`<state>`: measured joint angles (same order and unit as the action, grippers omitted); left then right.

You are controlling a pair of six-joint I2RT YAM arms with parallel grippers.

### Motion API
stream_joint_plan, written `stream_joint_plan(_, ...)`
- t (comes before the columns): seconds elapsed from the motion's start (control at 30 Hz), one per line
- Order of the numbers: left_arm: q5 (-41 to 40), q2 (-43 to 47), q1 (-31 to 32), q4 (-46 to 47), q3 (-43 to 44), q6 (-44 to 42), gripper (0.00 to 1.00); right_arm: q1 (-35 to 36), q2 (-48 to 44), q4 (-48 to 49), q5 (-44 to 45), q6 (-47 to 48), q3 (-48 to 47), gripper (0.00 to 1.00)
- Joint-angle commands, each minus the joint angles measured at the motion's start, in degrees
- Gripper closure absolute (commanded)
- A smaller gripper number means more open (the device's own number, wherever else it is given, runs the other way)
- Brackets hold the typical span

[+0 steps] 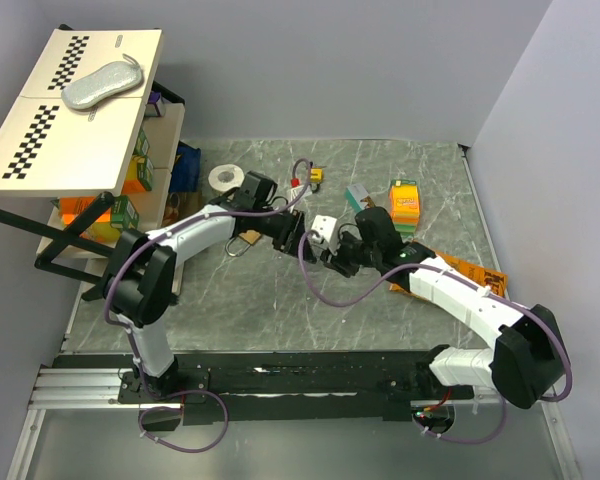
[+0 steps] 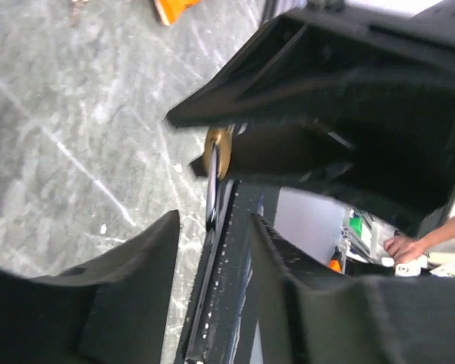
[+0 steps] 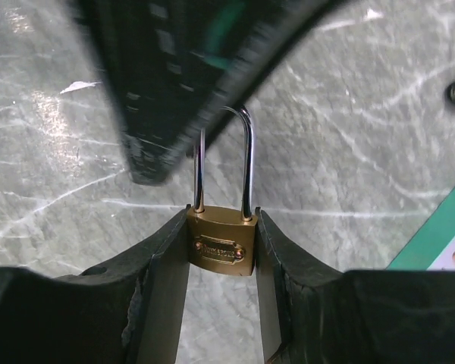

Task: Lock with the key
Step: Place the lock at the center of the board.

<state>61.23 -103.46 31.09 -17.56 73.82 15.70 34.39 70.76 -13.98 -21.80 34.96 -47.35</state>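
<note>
The right gripper moves to the right in the top view and down next, and releases the padlock (image 3: 221,246) on bare marble by the orange packet, because that spot is clear.
My right gripper (image 3: 221,227) is shut on a brass padlock (image 3: 221,246), pinching its body from both sides above the marble table. The steel shackle (image 3: 246,163) points away from the wrist. In the left wrist view the padlock (image 2: 220,152) shows edge-on under the right gripper's black fingers (image 2: 349,114). My left gripper (image 2: 212,250) is open and empty, its jaws apart just short of the padlock. From above, both grippers meet at mid-table, left (image 1: 292,232) and right (image 1: 332,252). A key bunch with red and yellow tags (image 1: 308,178) lies behind them.
A second brass padlock (image 1: 242,243) lies by the left arm. A tape roll (image 1: 223,178), a teal box (image 1: 358,195), an orange box (image 1: 405,200) and an orange packet (image 1: 475,272) lie around. A shelf rack (image 1: 80,130) with a grey pouch (image 1: 100,85) stands at far left.
</note>
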Motion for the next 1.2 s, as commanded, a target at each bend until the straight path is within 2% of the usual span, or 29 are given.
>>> stream_joint_plan(0.0,-3.6,4.4,-2.2,-0.2,-1.0,-2.3,0.47,-4.8,-0.5,-3.3,-0.3,-6.3,-3.2,0.96)
stream_joint_plan(0.03,-4.4,4.9,-2.7,0.8,-1.8,-2.8,0.34,-6.0,0.0,-4.6,-0.7,-9.0,-3.4,0.96)
stream_joint_plan(0.17,-12.2,9.1,-4.3,2.8,-3.8,-6.3,0.25,-11.6,2.9,-9.7,-0.9,-16.8,-4.8,0.97)
stream_joint_plan(0.3,-21.1,12.5,-4.2,5.6,-6.2,-9.6,0.1,-15.1,7.0,-12.6,0.8,-22.6,-5.2,0.98)
stream_joint_plan(0.53,-34.1,17.6,-4.1,9.3,-9.4,-13.4,0.02,-15.5,14.0,-13.4,7.0,-30.6,-6.1,0.97)
stream_joint_plan(0.83,-37.8,21.3,-4.1,8.9,-11.6,-12.9,0.04,-15.5,19.8,-11.6,10.1,-36.6,-7.4,0.93)
stream_joint_plan(0.97,-42.1,22.8,-4.2,12.1,-13.2,-9.3,0.04,-15.5,22.8,-11.3,10.3,-38.0,-9.2,0.9)
stream_joint_plan(1.17,-43.4,27.3,-4.1,18.9,-18.0,-9.1,0.04,-15.5,26.5,-12.0,11.4,-40.3,-11.7,0.79)
